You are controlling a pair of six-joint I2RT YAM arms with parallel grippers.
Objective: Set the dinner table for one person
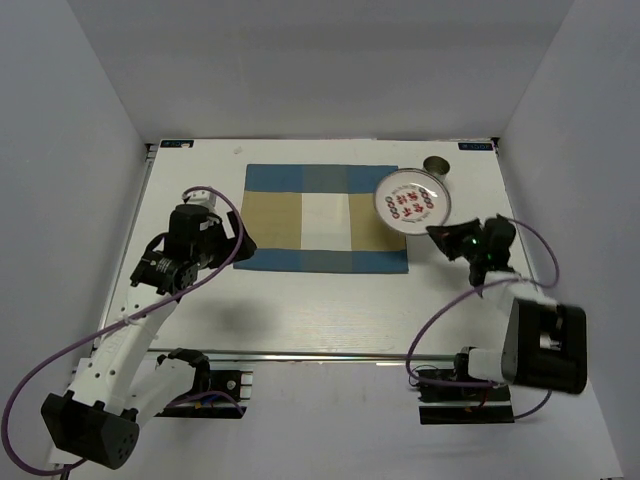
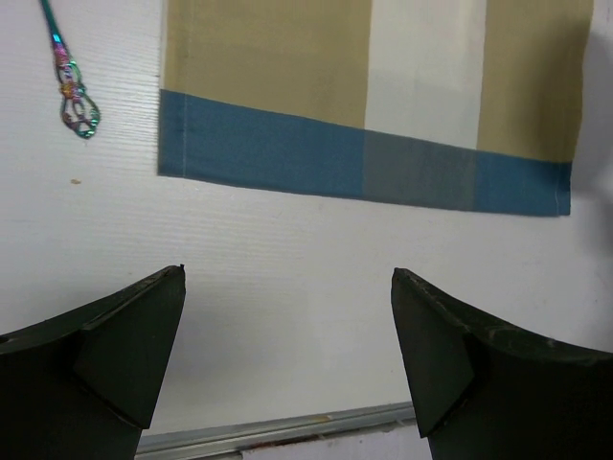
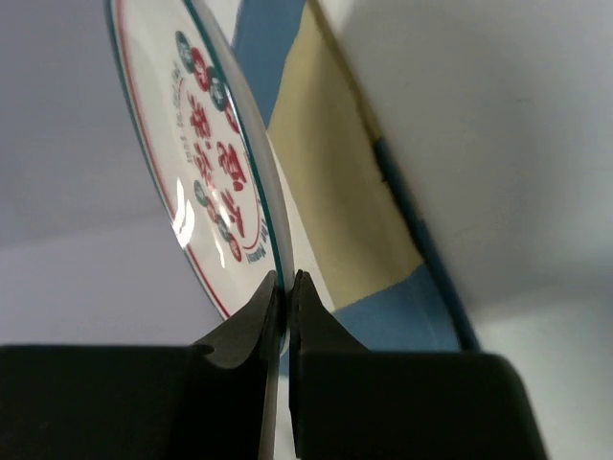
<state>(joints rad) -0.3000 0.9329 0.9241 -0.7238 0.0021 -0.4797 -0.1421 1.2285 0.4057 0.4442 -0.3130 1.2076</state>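
Note:
The placemat's white middle is empty, so the robot should next move its right gripper to the left in the top view and down to release the plate there.
The dinner table is a large white top with metal rail edges. A blue-and-tan checked placemat lies on its far middle. My right gripper is shut on the near rim of a white plate with red and green print, holding it lifted over the placemat's right end; in the right wrist view the plate is seen edge-on between the fingers. My left gripper is open and empty at the placemat's left near corner. An iridescent utensil handle lies left of the placemat.
A small metal cup stands at the far right of the table, behind the plate. The table's near rail runs well to the near side of my left fingers. Grey walls close in the left, far and right sides.

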